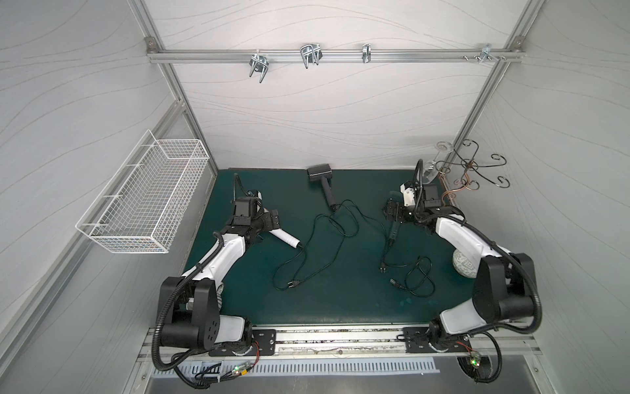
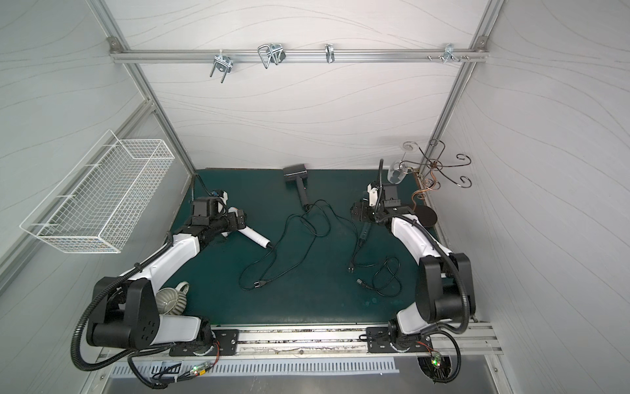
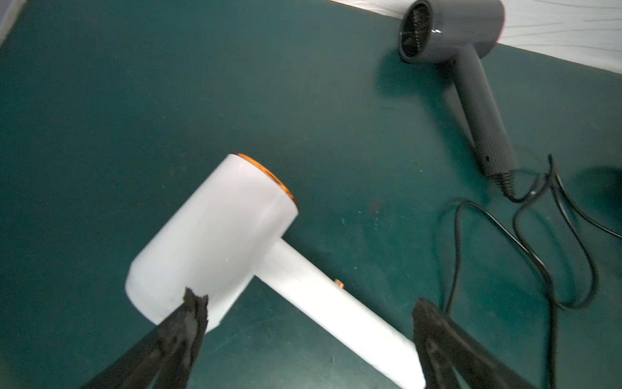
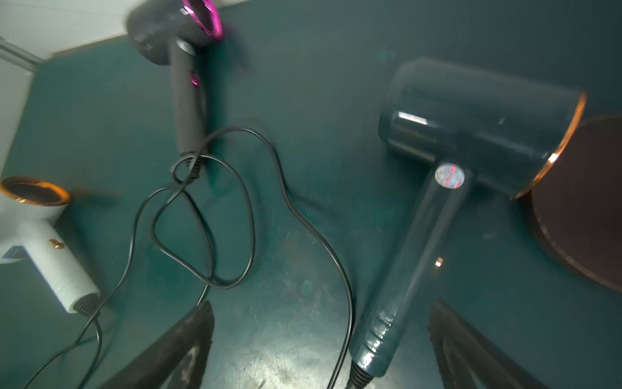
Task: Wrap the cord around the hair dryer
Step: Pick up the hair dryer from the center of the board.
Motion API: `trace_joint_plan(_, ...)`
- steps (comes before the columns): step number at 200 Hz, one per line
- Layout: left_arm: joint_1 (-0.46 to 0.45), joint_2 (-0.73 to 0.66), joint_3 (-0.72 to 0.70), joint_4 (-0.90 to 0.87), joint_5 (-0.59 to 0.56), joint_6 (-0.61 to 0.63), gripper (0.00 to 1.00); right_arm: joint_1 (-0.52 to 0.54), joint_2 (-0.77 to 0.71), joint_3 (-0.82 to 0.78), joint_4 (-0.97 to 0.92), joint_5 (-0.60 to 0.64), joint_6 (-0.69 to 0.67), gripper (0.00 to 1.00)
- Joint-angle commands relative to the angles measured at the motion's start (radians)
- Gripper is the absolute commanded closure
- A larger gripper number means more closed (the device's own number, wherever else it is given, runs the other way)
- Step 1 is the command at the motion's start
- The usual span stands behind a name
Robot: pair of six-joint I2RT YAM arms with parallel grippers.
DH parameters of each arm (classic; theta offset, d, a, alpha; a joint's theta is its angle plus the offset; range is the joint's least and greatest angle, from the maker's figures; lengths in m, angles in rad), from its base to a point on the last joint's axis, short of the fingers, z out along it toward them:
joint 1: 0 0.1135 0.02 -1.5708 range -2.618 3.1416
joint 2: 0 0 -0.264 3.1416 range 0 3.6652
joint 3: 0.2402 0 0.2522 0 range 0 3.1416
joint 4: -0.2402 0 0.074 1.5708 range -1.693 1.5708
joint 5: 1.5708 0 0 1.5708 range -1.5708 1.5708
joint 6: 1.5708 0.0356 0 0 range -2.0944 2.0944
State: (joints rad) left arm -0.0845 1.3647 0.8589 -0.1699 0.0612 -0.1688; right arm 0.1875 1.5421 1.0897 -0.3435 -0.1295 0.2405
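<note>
Next, my right gripper will turn its open fingers in line with the dark teal hair dryer's handle, slanting between them below, and lower them astride its upper part (image 4: 419, 249).
Three hair dryers lie on the green mat (image 1: 341, 300), each trailing a loose black cord. The white hair dryer (image 3: 215, 242) (image 1: 288, 238) is under my left gripper (image 3: 308, 301) (image 1: 272, 221), which hangs open over its handle without touching it. Its cord (image 1: 296, 269) loops toward the front. A grey hair dryer (image 1: 324, 184) (image 3: 471, 101) lies at the back middle, with its cord (image 1: 344, 218) in loops. My right gripper (image 4: 321, 310) (image 1: 392, 213) is open above the mat beside the dark teal hair dryer (image 4: 471, 128), whose handle lies between the fingers.
A white wire basket (image 1: 143, 201) hangs on the left wall. A metal hook stand (image 1: 470, 167) with a brown round base (image 4: 589, 202) and a glass (image 1: 433, 167) stand at the back right. A patterned ball (image 1: 465, 266) and a ribbed cup (image 2: 172, 300) sit beside the arms.
</note>
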Motion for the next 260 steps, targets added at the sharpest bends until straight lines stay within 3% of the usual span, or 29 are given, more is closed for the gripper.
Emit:
trace_joint_plan(1, -0.045, -0.005, 0.043, -0.080, 0.051, -0.027, 0.02, 0.013, 0.033, 0.039, -0.151, 0.120, 0.109, 0.01)
trace_joint_plan(91, -0.063, 0.035, 0.078, -0.102, 0.081, -0.025, 0.02, 0.015, 0.270, 0.138, -0.160, 0.251, 0.258, 0.01)
trace_joint_plan(186, -0.063, 0.085, 0.116, -0.105, 0.083, -0.014, 0.02, 0.015, 0.389, 0.174, -0.091, 0.301, 0.313, 0.15)
trace_joint_plan(227, -0.063, 0.093, 0.127, -0.115, 0.083, -0.009, 0.02, 0.015, 0.443, 0.226, -0.107, 0.290, 0.297, 0.27)
trace_joint_plan(260, -0.063, 0.088, 0.131, -0.127, 0.084, -0.006, 0.02, 0.019, 0.463, 0.242, -0.124, 0.281, 0.284, 0.51)
